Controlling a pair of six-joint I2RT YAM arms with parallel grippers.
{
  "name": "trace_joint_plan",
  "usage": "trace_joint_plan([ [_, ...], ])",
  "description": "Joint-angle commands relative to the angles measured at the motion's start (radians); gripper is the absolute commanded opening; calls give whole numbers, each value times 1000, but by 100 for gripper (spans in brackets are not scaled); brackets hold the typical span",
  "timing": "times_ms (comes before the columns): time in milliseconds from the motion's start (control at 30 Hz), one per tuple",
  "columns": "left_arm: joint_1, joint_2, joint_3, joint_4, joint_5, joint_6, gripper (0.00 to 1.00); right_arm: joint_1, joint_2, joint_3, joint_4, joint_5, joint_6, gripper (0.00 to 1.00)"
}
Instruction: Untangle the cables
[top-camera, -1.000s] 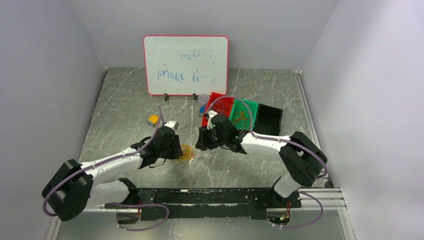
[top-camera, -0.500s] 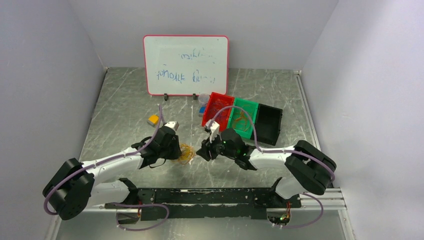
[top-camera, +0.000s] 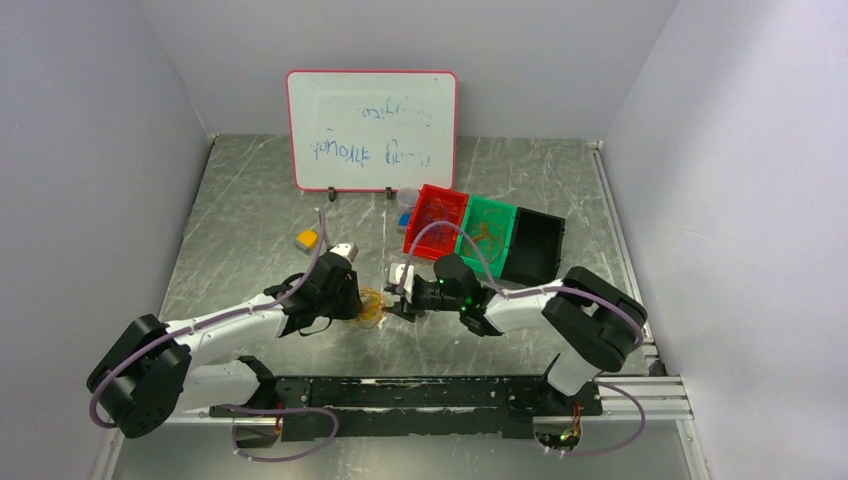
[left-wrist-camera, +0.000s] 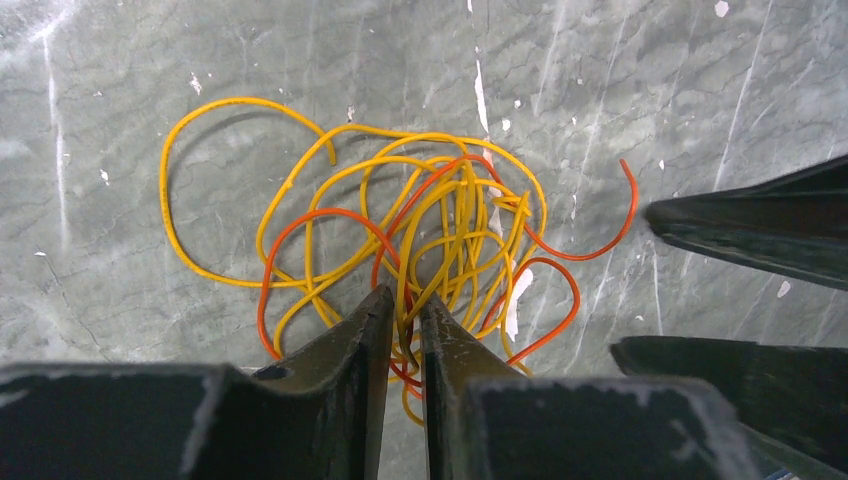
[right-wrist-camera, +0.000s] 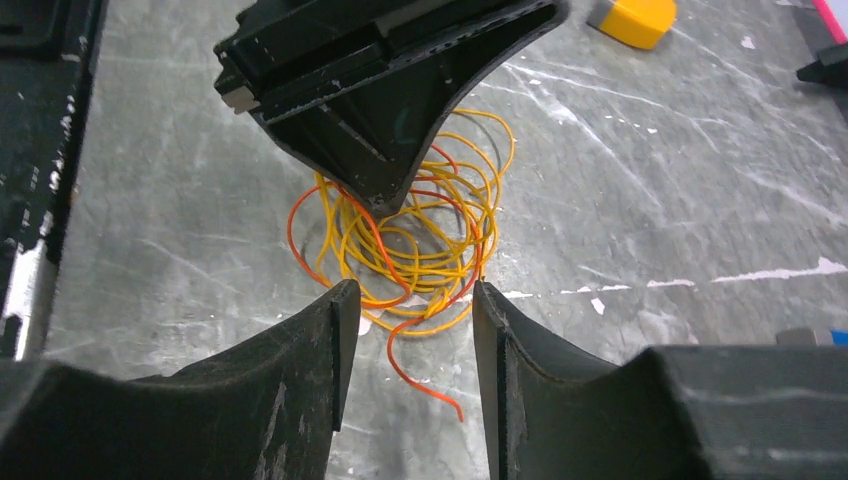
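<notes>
The loose orange end will be between the open fingers of my right gripper next, as they move down around it.
The cables are a small tangle of thin yellow and orange wires lying on the grey table between the two arms. In the left wrist view the cables spread out ahead of my left gripper, whose jaws are pinched on a few yellow and orange strands at the tangle's near edge. My left gripper is at the tangle's left side. My right gripper is at its right side, open. In the right wrist view the cables lie just beyond my right gripper, and a loose orange end runs between its fingers on the table.
A whiteboard stands at the back. Red bin, green bin and black bin sit in a row behind the right arm, with wires in the green one. A yellow block lies behind the left gripper, and a small cup stands near the board.
My right arm has shifted a little closer to the tangle's right edge. My left gripper has stayed closed on the strands and in place.
</notes>
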Motion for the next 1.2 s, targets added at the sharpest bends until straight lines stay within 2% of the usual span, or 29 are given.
trace_joint_plan([
  [0,-2,1,13,28,15,-6,22,4,70,53,35,-82,-146,49],
  [300,-3,1,10,32,19,-7,22,5,157,114,-15,-94,-179,46],
  [533,-3,2,5,35,19,-6,22,4,206,134,-31,-103,-169,35],
  [600,-2,3,6,37,20,-6,22,5,217,132,-18,-101,-156,28],
  [700,-3,6,7,36,20,-10,21,5,218,128,7,-94,-128,10],
  [800,-3,6,4,38,19,-10,21,6,200,124,16,-80,-100,0],
  [967,-3,7,0,38,15,-14,26,5,123,104,-4,-43,-45,0],
  [1167,-3,17,-13,55,17,-21,34,12,-46,59,-84,15,-13,0],
])
